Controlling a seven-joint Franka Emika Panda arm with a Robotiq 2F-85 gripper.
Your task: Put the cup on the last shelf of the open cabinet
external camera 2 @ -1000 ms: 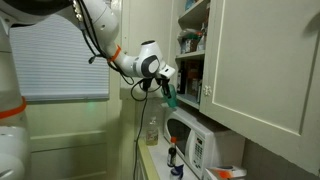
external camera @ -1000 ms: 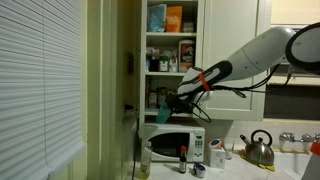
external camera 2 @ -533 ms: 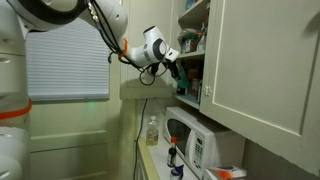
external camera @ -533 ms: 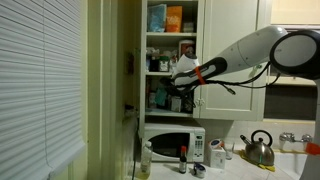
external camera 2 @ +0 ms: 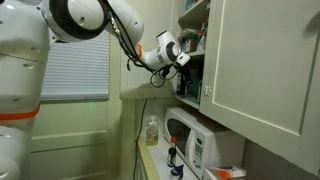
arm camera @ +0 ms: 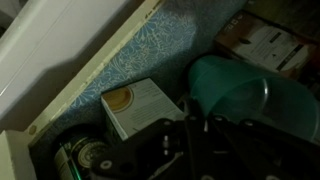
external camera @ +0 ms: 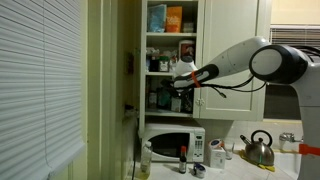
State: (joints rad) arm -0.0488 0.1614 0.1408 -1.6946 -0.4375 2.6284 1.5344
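Observation:
The teal cup comes down onto the blue-patterned shelf (external camera: pixel 174 112) (arm camera: pixel 174 56) beside the white box next, and my gripper releases it, as that open spot lies below my gripper.
The teal-green cup (arm camera: pixel 238 92) fills the right of the wrist view, tilted, with my gripper (arm camera: pixel 195 135) shut on its near side. In both exterior views my gripper (external camera: pixel 181 84) (external camera 2: pixel 183 63) reaches into the open cabinet (external camera: pixel 166 30) at its lowest level, just above the last shelf (external camera: pixel 166 113). The cup is dim and partly hidden in both exterior views. Dark jars and bottles (external camera: pixel 157 99) stand on that shelf beside the gripper.
A white box with a yellow circle (arm camera: pixel 140 108) and a jar lid (arm camera: pixel 85 160) lie close to the cup. Below the cabinet stand the white microwave (external camera: pixel 172 143), a pale bottle (external camera: pixel 145 160), a white box (external camera: pixel 217 152) and a kettle (external camera: pixel 259 148). A closed cabinet door (external camera 2: pixel 265 60) is alongside.
My arm has risen from in front of the microwave top and pushed forward into the cabinet's lowest level, carrying the cup into the cabinet's shadow.

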